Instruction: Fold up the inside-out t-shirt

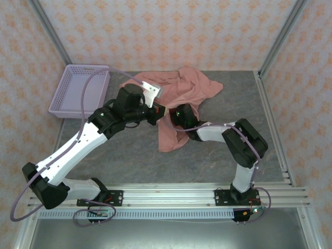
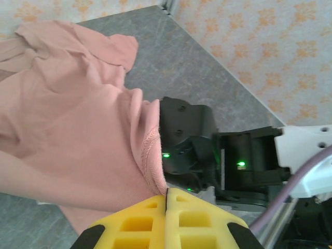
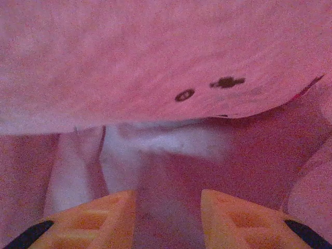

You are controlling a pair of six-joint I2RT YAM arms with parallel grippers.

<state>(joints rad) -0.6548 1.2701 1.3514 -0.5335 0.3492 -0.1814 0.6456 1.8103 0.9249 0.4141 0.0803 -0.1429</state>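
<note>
I will next lift the stitched hem [image 2: 151, 155] a little with my left gripper beside the black wrist, then let it go, because my right gripper is already inside the shirt.
The inside-out t-shirt [image 1: 189, 91], salmon pink, lies crumpled at the back middle of the grey table, with one part hanging down toward the front [image 1: 168, 137]. My left gripper [image 1: 161, 112] is shut on a stitched hem of the t-shirt [image 2: 148, 148], its yellow fingers [image 2: 150, 220] pressed together. My right gripper [image 3: 168, 199] is pushed inside the shirt, surrounded by pink cloth, with its jaws apart. Small dark marks of the print [image 3: 227, 82] show through the cloth above it. The right arm's black wrist [image 2: 187, 135] sits right beside the left fingertips.
A lavender mesh basket [image 1: 80, 91] stands at the back left of the table. Metal frame posts [image 1: 275, 41] and patterned walls close in the back and sides. An aluminium rail [image 1: 171, 194] runs along the near edge.
</note>
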